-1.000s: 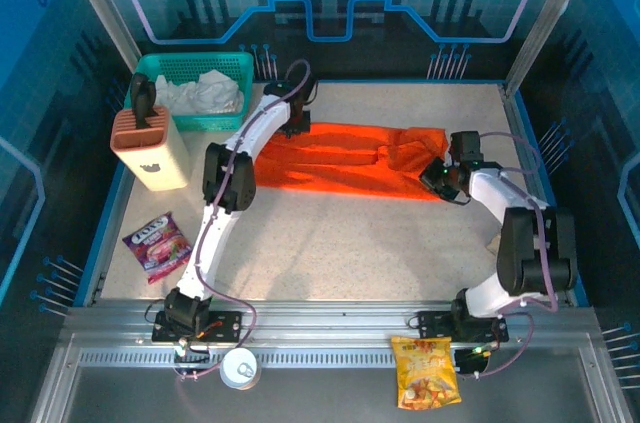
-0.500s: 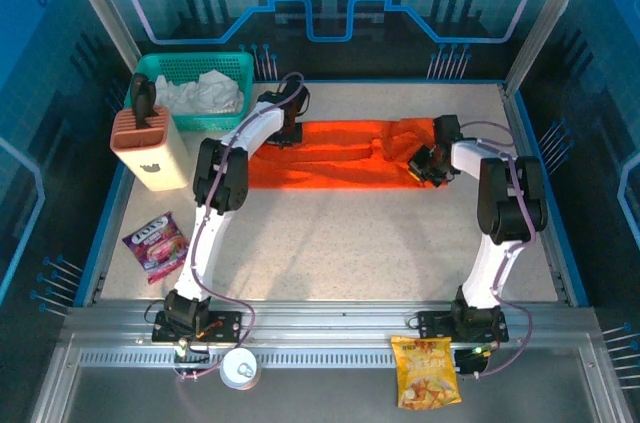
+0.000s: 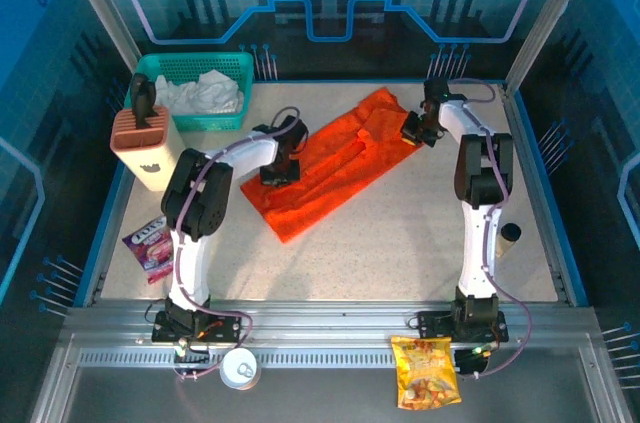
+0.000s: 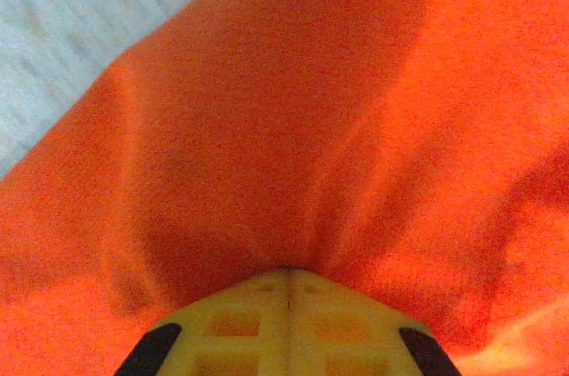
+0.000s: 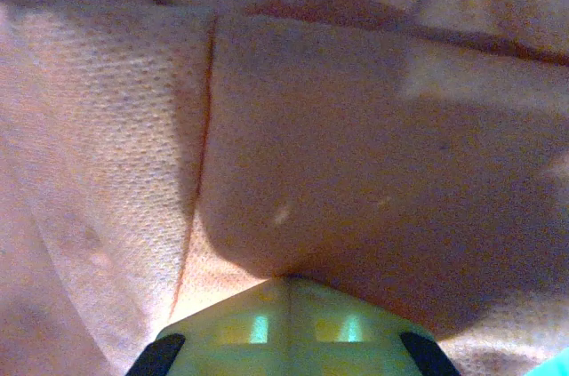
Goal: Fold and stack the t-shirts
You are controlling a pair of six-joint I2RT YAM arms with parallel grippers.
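Observation:
The shirt lies slanted, so my left gripper will swing the shirt's held edge back toward the base, over the bare tabletop [image 3: 334, 223] beside the shirt, and let it go.
The bright orange t-shirt [image 3: 335, 158] lies bunched in a slanted strip across the table [image 3: 400, 233], from near left to far right. My left gripper [image 3: 275, 175] is shut on the shirt's near left edge. In the left wrist view its closed fingertips [image 4: 286, 274] pinch a tent of orange cloth [image 4: 293, 109]. My right gripper [image 3: 410, 131] is shut on the far right end of the shirt. Up close, its joined fingertips [image 5: 286, 283] grip a fold of the shirt [image 5: 356, 145], which looks washed-out pink in that view.
A teal mesh basket [image 3: 195, 61] with white cloth [image 3: 205, 93] stands at the back left, a peach holder [image 3: 150, 148] in front of it. A purple snack bag [image 3: 155, 243] lies at the left edge, a tan cylinder [image 3: 508, 238] at the right. An orange-yellow snack bag [image 3: 425, 371] lies by the arm bases.
The shirt has swung from a level strip to a slant. My right gripper carried its end toward the back; my left gripper drew its end nearer. Both stayed shut.

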